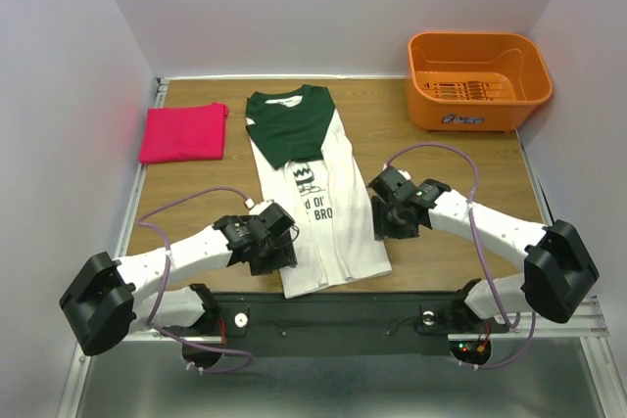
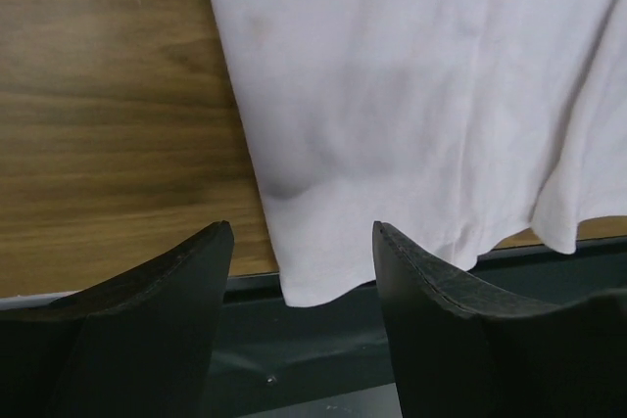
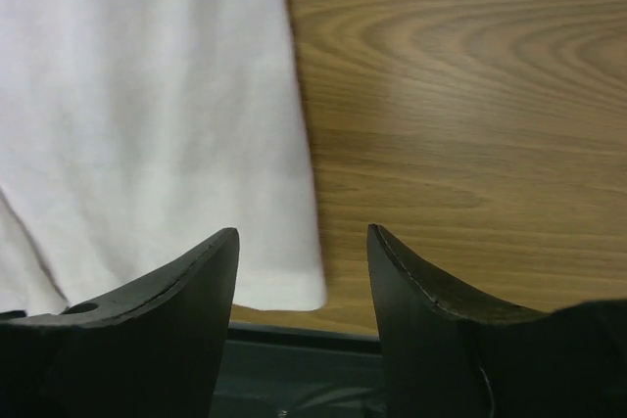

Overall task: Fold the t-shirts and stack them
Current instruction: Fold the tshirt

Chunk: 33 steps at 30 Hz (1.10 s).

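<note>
I will lower the fingers of my left gripper back toward my base around the white t-shirt's hem corner (image 1: 288, 293) (image 2: 300, 291) below the gripper and close them, because that corner sticks out past the table edge.
The white t-shirt (image 1: 318, 203) with dark green sleeves and black print lies flat in a long narrow strip down the middle of the table, sides folded in, its hem at the near edge. The pink-red t-shirt (image 1: 183, 132) lies folded at the far left. My left gripper (image 1: 277, 254) is open and empty at the strip's near left edge; its view shows the white hem corner (image 2: 313, 276) between the fingers. My right gripper (image 1: 380, 225) is open and empty at the strip's right edge; its view shows the other hem corner (image 3: 284, 271).
An orange plastic basket (image 1: 478, 78) stands at the far right corner. White walls close in the table on the left, back and right. A black rail (image 1: 333, 308) runs along the near table edge under the shirt's hem.
</note>
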### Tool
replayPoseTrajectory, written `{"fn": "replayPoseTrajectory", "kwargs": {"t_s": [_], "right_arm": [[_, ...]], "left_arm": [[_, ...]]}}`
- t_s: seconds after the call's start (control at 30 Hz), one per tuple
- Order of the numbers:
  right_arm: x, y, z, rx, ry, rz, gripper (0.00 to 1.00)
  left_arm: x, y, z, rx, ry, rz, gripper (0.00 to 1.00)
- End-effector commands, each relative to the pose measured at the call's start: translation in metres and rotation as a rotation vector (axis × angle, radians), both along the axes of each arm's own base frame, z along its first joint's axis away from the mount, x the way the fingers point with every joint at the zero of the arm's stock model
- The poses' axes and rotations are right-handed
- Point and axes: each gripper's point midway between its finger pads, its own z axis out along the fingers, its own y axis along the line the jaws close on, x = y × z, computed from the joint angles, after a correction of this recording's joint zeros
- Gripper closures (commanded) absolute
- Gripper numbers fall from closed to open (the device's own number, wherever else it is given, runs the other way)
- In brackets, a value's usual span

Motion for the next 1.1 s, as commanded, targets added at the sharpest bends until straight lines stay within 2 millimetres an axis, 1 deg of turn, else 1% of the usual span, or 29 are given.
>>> {"fn": "replayPoseTrajectory", "kwargs": {"t_s": [0.0, 0.1, 0.13, 0.2, 0.23, 0.37, 0.5, 0.6, 0.8, 0.9, 1.07], "right_arm": [[-0.007, -0.011, -0.002, 0.008, 0.020, 0.003, 0.38], [-0.015, -0.012, -0.011, 0.026, 0.053, 0.004, 0.37], [-0.017, -0.010, -0.013, 0.037, 0.061, 0.004, 0.37], [-0.021, -0.004, -0.016, 0.075, 0.078, 0.008, 0.36], [-0.025, -0.006, -0.020, 0.074, 0.091, 0.004, 0.36], [-0.030, -0.009, -0.026, 0.078, 0.103, 0.001, 0.36], [-0.032, -0.009, -0.026, 0.086, 0.104, -0.008, 0.36], [-0.041, -0.001, -0.027, 0.133, 0.151, 0.000, 0.34], [-0.050, -0.001, -0.035, 0.136, 0.203, -0.008, 0.32], [-0.053, -0.001, -0.039, 0.134, 0.214, -0.014, 0.32], [-0.058, 0.005, -0.042, 0.143, 0.233, 0.008, 0.33]], "left_arm": [[-0.004, 0.005, 0.004, 0.042, 0.022, 0.096, 0.30], [-0.011, 0.006, 0.000, 0.051, 0.057, 0.112, 0.31], [-0.015, 0.008, -0.003, 0.061, 0.068, 0.113, 0.30], [-0.019, 0.006, -0.005, 0.060, 0.091, 0.105, 0.30], [-0.021, 0.005, -0.006, 0.065, 0.099, 0.101, 0.30], [-0.035, 0.001, -0.015, 0.088, 0.147, 0.069, 0.31], [-0.043, -0.001, -0.018, 0.101, 0.172, 0.058, 0.36], [-0.049, -0.002, -0.020, 0.105, 0.181, 0.051, 0.40], [-0.055, -0.011, -0.026, 0.120, 0.196, 0.011, 0.42], [-0.057, -0.013, -0.028, 0.132, 0.201, -0.009, 0.44], [-0.059, -0.014, -0.031, 0.142, 0.202, -0.021, 0.50]]}}
